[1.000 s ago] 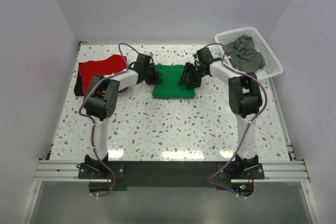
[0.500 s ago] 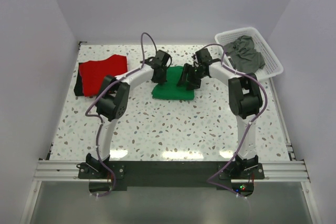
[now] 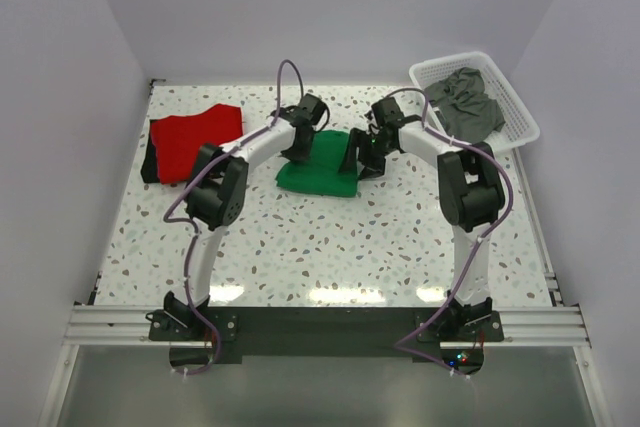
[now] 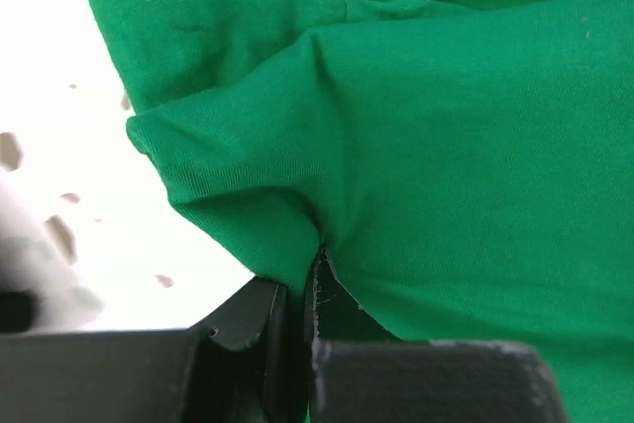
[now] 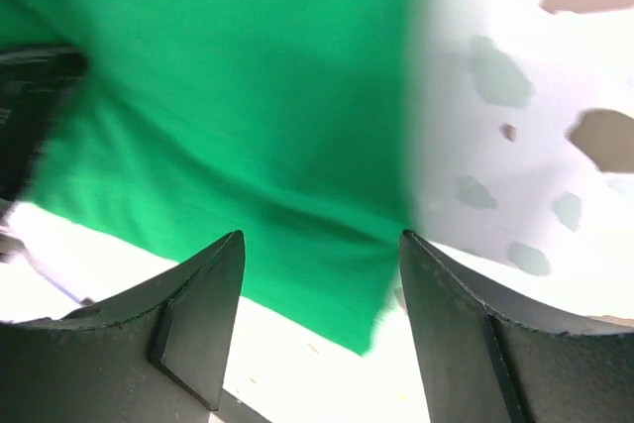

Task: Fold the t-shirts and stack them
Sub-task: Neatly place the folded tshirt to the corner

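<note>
Next, my left gripper lifts the green t-shirt (image 3: 318,177), already folded, swings left in the top view, and lowers to release it atop the red t-shirt (image 3: 196,133).
The bright green t-shirt (image 3: 318,177) lies folded in a small bundle at the middle of the table. My left gripper (image 3: 299,152) is at its left far side, shut on a pinched fold of the green cloth (image 4: 396,146), which bunches just above the fingertips (image 4: 260,306). My right gripper (image 3: 364,161) hangs over the shirt's right edge, jaws open, with the green cloth (image 5: 228,96) lying under them and nothing between them. A red t-shirt (image 3: 196,133) lies folded at the far left on a dark one (image 3: 150,164). Dark grey t-shirts (image 3: 468,104) sit crumpled in the basket.
The white lattice basket (image 3: 517,107) stands at the far right corner, close to the right arm's elbow. White walls enclose the speckled table (image 3: 330,247) on three sides. Both arm bases are bolted at the near edge.
My left gripper turned in place at the shirt's left edge, holding cloth. The green shirt has slid a little left and nearer. The right jaws have opened wider.
</note>
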Controlling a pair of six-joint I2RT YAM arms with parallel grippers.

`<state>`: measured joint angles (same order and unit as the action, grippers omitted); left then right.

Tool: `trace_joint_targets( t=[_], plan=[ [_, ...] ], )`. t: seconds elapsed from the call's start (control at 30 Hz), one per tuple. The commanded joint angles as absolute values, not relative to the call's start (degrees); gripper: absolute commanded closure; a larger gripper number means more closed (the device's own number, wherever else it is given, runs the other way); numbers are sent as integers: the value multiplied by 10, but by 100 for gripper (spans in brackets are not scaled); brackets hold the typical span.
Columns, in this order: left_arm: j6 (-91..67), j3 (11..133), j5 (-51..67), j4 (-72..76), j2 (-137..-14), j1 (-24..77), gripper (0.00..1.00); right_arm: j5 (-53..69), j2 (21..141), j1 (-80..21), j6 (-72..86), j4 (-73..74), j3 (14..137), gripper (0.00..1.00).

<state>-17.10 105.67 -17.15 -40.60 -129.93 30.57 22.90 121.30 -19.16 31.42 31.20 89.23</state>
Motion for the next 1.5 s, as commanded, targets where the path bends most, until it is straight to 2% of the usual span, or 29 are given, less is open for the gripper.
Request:
trace_joint_targets(
  t=[0.0,0.83,1.47],
  plan=[
    [-126,1083,-229,-487,-1287,271,100,197,1186,-187,296,349,883,32],
    [-47,1224,-248,-609,-1232,207,100,197,1154,-188,300,341,842,32],
    [-33,1244,-250,-597,-1129,173,100,195,1129,-187,302,335,808,32]
  ],
)
